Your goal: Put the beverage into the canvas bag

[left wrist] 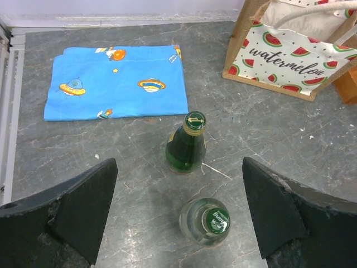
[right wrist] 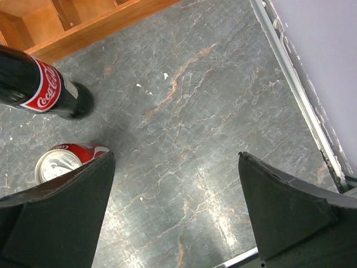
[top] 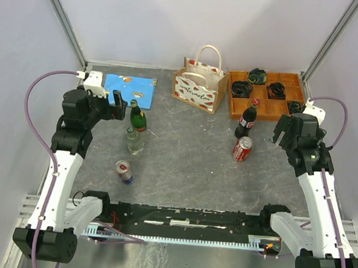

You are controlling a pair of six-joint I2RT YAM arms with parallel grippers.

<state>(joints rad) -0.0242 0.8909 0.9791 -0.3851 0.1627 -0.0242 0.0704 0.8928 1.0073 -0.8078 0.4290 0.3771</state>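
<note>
Next, my left gripper goes outward and to the right in the top view, turning onto the bag's rim corner by the cloth (left wrist: pixel 260 23), since that corner stands nearest.
The canvas bag (top: pixel 199 86) with watermelon print stands at the back middle, and at the back right in the left wrist view (left wrist: pixel 290 47). A green glass bottle (top: pixel 137 116) and a clear bottle with a green cap (top: pixel 134 140) stand left of centre; in the left wrist view the green one (left wrist: pixel 187 145) is ahead and the clear one (left wrist: pixel 206 220) sits between my fingers. A cola bottle (top: pixel 246 119) and a red cola can (top: pixel 242 149) stand right. A small can (top: pixel 124 171) stands near front. My left gripper (left wrist: pixel 178 215) is open above the bottles. My right gripper (right wrist: pixel 175 215) is open and empty.
A folded blue cloth (top: pixel 129 91) lies at the back left. An orange compartment tray (top: pixel 267 94) with dark coiled items sits right of the bag. Enclosure walls and rails border the table on three sides.
</note>
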